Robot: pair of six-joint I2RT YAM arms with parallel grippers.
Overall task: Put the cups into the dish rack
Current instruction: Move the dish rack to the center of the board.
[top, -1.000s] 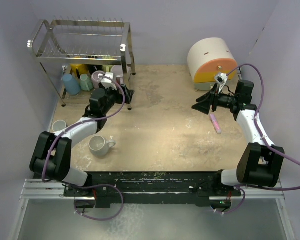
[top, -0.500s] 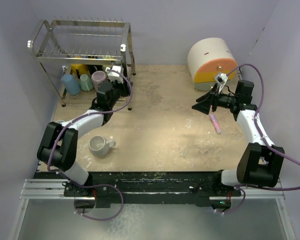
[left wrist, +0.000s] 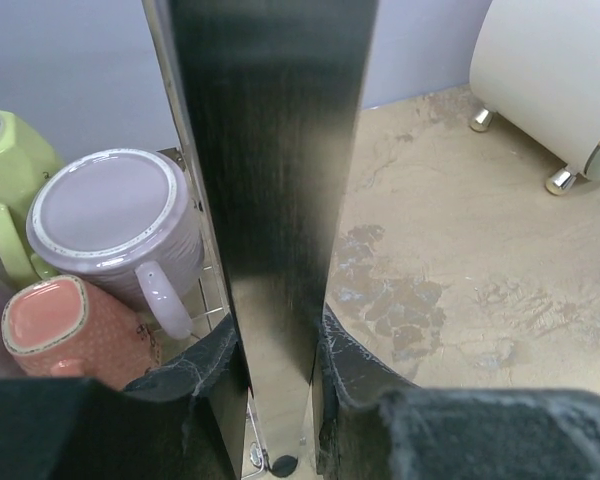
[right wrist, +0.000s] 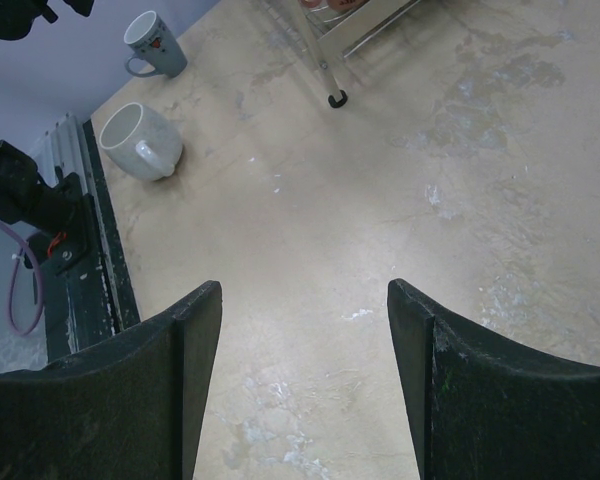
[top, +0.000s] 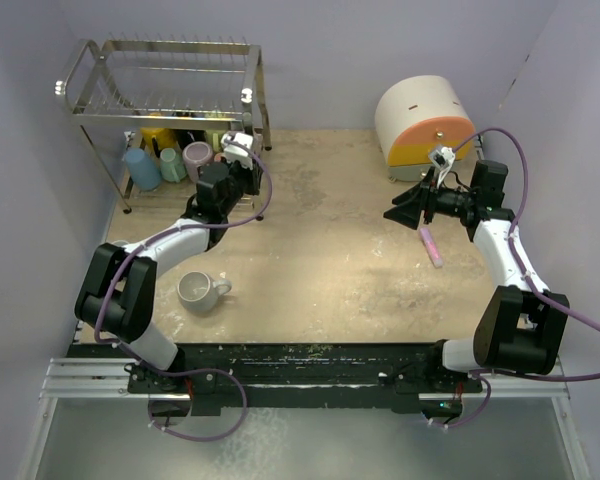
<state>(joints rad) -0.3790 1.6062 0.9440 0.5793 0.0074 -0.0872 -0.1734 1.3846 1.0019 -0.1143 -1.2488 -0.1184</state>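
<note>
My left gripper pulls the rack's leg back and to the right in the top view next, then releases it. The tabletop between rack (top: pixel 160 80) and drawer box is clear.
The silver wire dish rack (top: pixel 160 80) stands at the far left, with several cups on its lower tier: blue (top: pixel 140 168), teal (top: pixel 172 163), lavender (top: pixel 197 155) and yellow (top: pixel 160 135). My left gripper (top: pixel 242 165) is at the rack's front right leg. In the left wrist view that shiny leg (left wrist: pixel 270 150) fills the gap of the left gripper (left wrist: pixel 277 335), both fingers pressed against it. Beside it sit the lavender mug (left wrist: pixel 115 225), a salmon mug (left wrist: pixel 65 335) and a pale green one (left wrist: pixel 5 160). A white cup (top: pixel 202 291) lies on the table. My right gripper (top: pixel 395 213) hovers open and empty.
A cream-and-orange drawer box (top: pixel 425 125) stands at the back right. A small pink stick (top: pixel 432 246) lies under the right arm. In the right wrist view a grey mug (right wrist: pixel 150 45) stands near the table's left edge beyond the white cup (right wrist: pixel 140 140).
My left arm has reached toward the rack's front right leg and its jaws have closed on it. The right arm has not moved.
</note>
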